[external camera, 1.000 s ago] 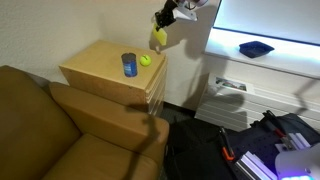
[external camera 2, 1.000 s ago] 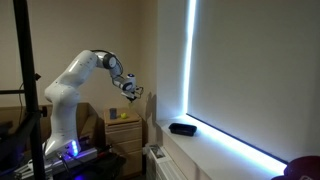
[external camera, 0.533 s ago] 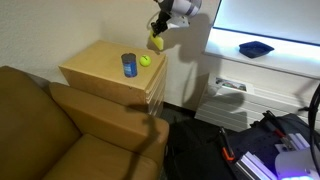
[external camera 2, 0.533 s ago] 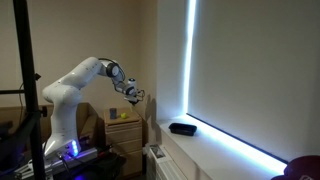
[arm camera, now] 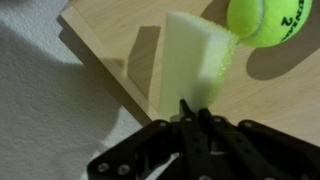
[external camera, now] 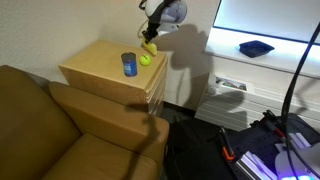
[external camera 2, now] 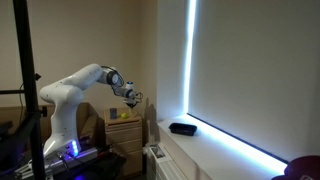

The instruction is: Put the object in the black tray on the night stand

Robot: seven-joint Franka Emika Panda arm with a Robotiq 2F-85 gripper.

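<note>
The object still hangs clear of the night stand's top, so the robot's gripper should next move down to the bare wood beside the ball below it to release the object.
My gripper [external camera: 152, 36] is shut on the object [arm camera: 193, 58], a pale yellow-green oblong piece, and holds it just above the night stand [external camera: 95, 66] near its far right corner. In an exterior view the object [external camera: 150, 46] hangs close to the round yellow-green ball [external camera: 145, 60]. The wrist view shows the object over the wooden top [arm camera: 120, 40], next to the ball [arm camera: 268, 20]. The black tray [external camera: 256, 48] sits on the white ledge to the right, and also shows in an exterior view [external camera 2: 182, 128]. The gripper [external camera 2: 130, 93] hovers over the night stand [external camera 2: 124, 128].
A blue can [external camera: 129, 65] stands on the night stand beside the ball. A brown sofa [external camera: 60, 130] fills the lower left. A white ledge [external camera: 250, 70] runs along the bright window. Dark gear and cables [external camera: 260, 145] lie on the floor at lower right.
My gripper has moved left and down with the object, from beside the night stand's edge to just above its top near the ball.
</note>
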